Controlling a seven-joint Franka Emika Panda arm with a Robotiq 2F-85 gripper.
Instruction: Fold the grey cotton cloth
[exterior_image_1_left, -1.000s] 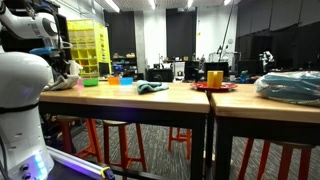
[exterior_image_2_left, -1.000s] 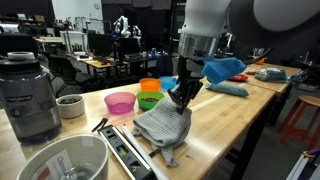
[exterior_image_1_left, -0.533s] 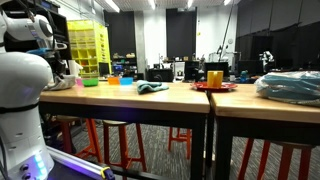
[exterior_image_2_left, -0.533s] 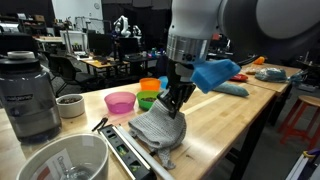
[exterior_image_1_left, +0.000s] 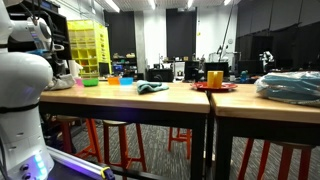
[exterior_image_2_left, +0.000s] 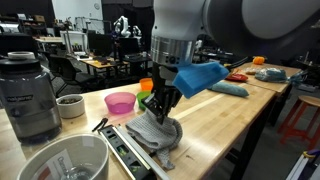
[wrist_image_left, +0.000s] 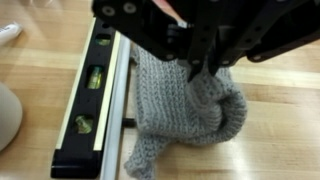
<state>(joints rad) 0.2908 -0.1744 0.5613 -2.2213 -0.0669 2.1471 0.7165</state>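
My gripper brings the pinched fold down next, toward the black spirit level and over the cloth's flatter side (exterior_image_2_left: 147, 132) (wrist_image_left: 163, 97), since the fold still stands raised.
The grey knitted cloth (exterior_image_2_left: 153, 136) lies on the wooden table next to a black spirit level (exterior_image_2_left: 125, 152). My gripper (exterior_image_2_left: 160, 104) stands on top of it, shut on a pinched-up part of the cloth. In the wrist view the cloth (wrist_image_left: 180, 115) has its right edge rolled over into a thick fold, and the gripper fingers (wrist_image_left: 205, 68) clamp the fabric at the top of that fold. The level (wrist_image_left: 95, 100) lies along the cloth's left side. In an exterior view (exterior_image_1_left: 66, 68) the gripper area is tiny and mostly hidden behind the robot's body.
A pink bowl (exterior_image_2_left: 120, 102), green and orange bowls (exterior_image_2_left: 148, 90), a small white cup (exterior_image_2_left: 70, 105), a large clear bottle (exterior_image_2_left: 25, 95) and a large pale bowl (exterior_image_2_left: 62, 160) surround the cloth. A teal cloth (exterior_image_2_left: 228, 88) lies further along the table.
My gripper has moved left toward the level, pulling the held cloth edge over the rest of the cloth. The cloth is now more bunched and folded.
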